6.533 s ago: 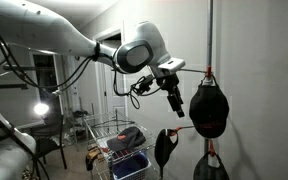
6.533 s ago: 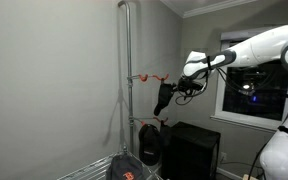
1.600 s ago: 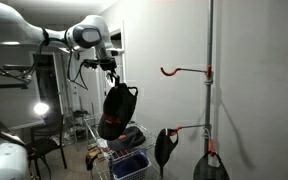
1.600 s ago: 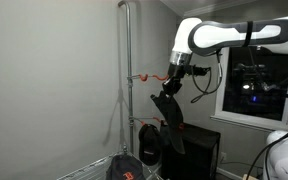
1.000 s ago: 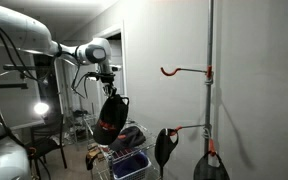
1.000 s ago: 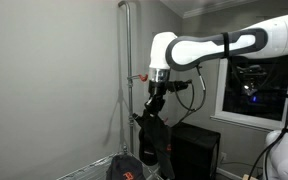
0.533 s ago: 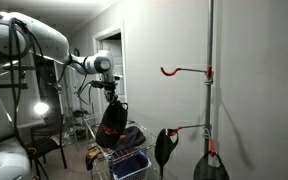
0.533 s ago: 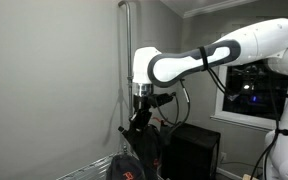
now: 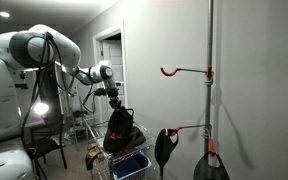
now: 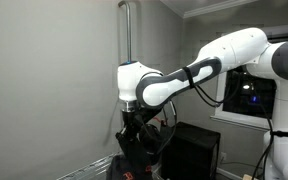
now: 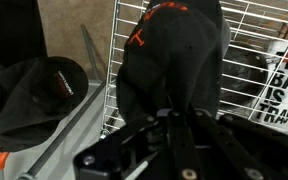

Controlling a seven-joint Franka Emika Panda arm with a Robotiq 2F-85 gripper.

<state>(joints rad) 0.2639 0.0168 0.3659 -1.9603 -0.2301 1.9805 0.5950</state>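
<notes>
My gripper eases outward and slightly down next and releases the cap's brim there, since the wire basket (image 9: 130,160) (image 11: 246,72) lies under my gripper, the cap dangling over it.
My gripper (image 11: 179,118) is shut on the brim of a black cap with an orange mark (image 11: 169,50), which hangs below it. In both exterior views the cap (image 9: 118,128) (image 10: 136,146) dangles from the gripper (image 9: 115,100) (image 10: 134,118) just over a wire basket (image 9: 130,160). The wrist view shows the cap over the basket's white wire grid (image 11: 269,25). A second black cap (image 11: 34,90) lies to the left, outside the wire.
A tall metal pole (image 9: 210,90) (image 10: 126,40) stands by the wall. Its upper orange hook (image 9: 184,70) is bare. Black caps hang lower down (image 9: 164,148) (image 9: 212,165). A printed bag (image 11: 284,85) lies in the basket. A dark cabinet (image 10: 194,150) stands behind the arm.
The arm has swung away from the pole and come down, carrying the cap lower until it hangs just above the wire basket. The grip has closed.
</notes>
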